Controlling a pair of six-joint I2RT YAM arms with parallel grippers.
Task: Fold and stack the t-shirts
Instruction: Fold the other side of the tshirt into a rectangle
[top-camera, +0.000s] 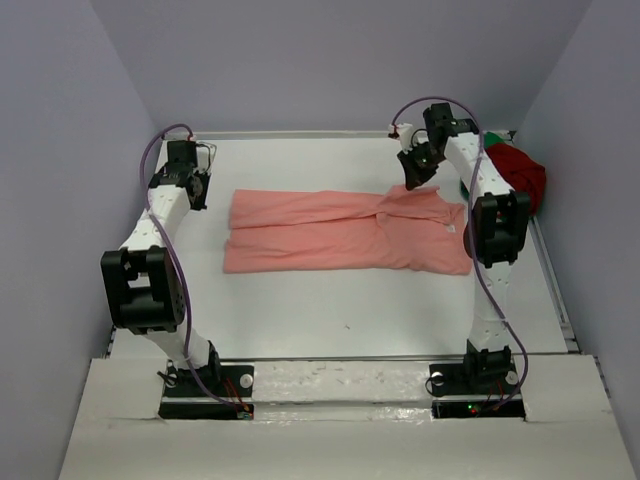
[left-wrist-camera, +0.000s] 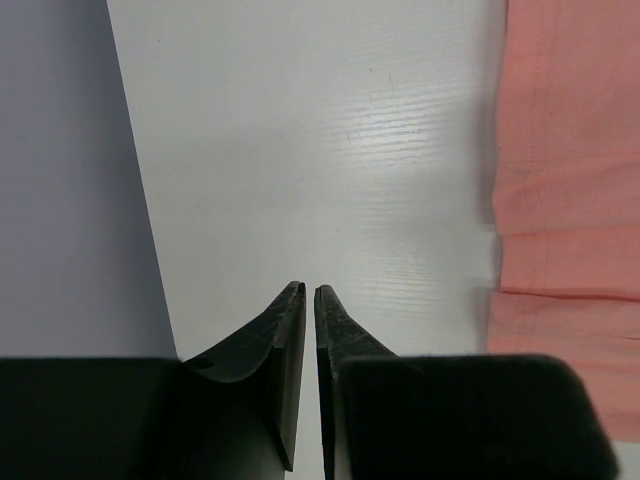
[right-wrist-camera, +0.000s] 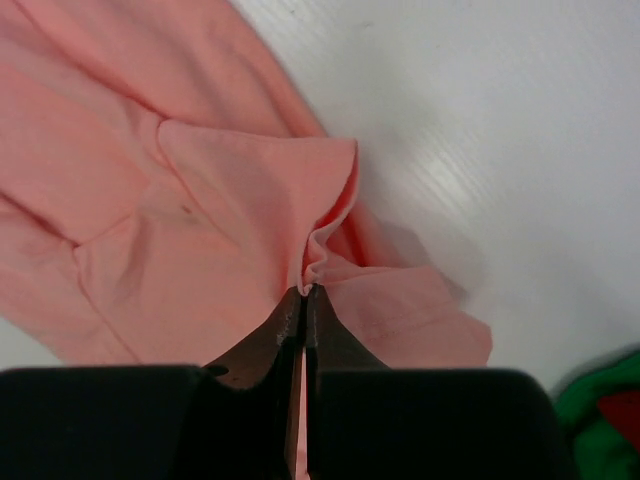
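The salmon-pink t-shirt's cloth still bunches at the t-shirt's far edge, so next my right gripper should draw back toward the t-shirt's near edge and release the pinched fold there.
The salmon-pink t-shirt lies spread across the middle of the table, folded lengthwise. My right gripper is shut on a pinched fold of it at its far right end, and the cloth bunches up at the fingertips. My left gripper is shut and empty over bare table left of the shirt, whose left edge shows in the left wrist view. The dark red t-shirt and the green t-shirt lie bunched in the far right corner.
Grey walls enclose the white table on the left, back and right. The left wall is close beside my left gripper. A corner of the green and red shirts shows in the right wrist view.
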